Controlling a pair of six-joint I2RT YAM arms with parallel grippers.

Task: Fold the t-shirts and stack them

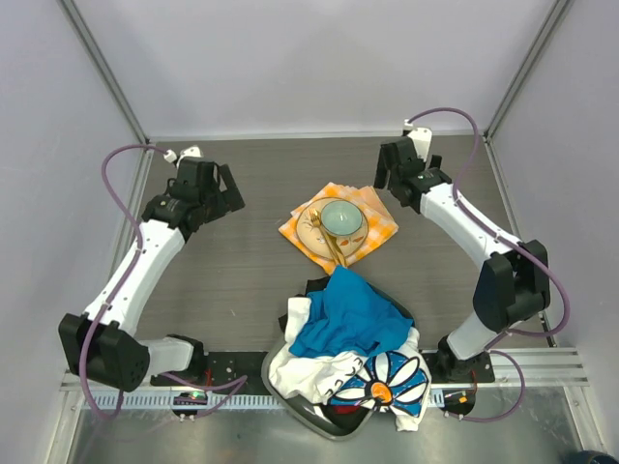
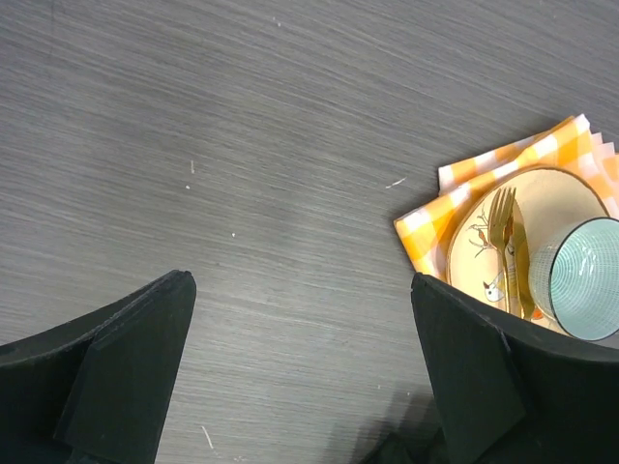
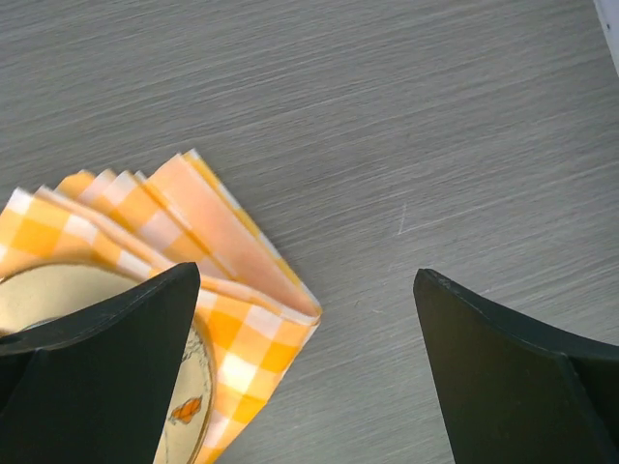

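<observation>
The checked napkin's corner (image 1: 393,229) (image 3: 308,319) below my right gripper sticks out bare beyond the cream plate's rim, so next my right gripper comes down onto that corner and closes there.
A crumpled bright blue t-shirt (image 1: 350,317) lies on top of a heap at the table's near edge. Under it is a white t-shirt with blue-petalled daisy print (image 1: 392,381). A sliver of red cloth (image 1: 338,410) shows at the heap's bottom. The heap sits in a grey basket (image 1: 276,385). My left gripper (image 1: 230,192) is open and empty, raised at the far left. My right gripper (image 1: 384,168) is open and empty, raised at the far right, over the napkin's corner (image 3: 280,290). Both are well away from the shirts.
An orange-and-white checked napkin (image 1: 299,234) lies mid-table under a cream plate (image 1: 360,242) with a pale green bowl (image 1: 341,217) and a gold fork (image 1: 325,237). The plate (image 2: 551,208) also shows in the left wrist view. Grey walls enclose the table.
</observation>
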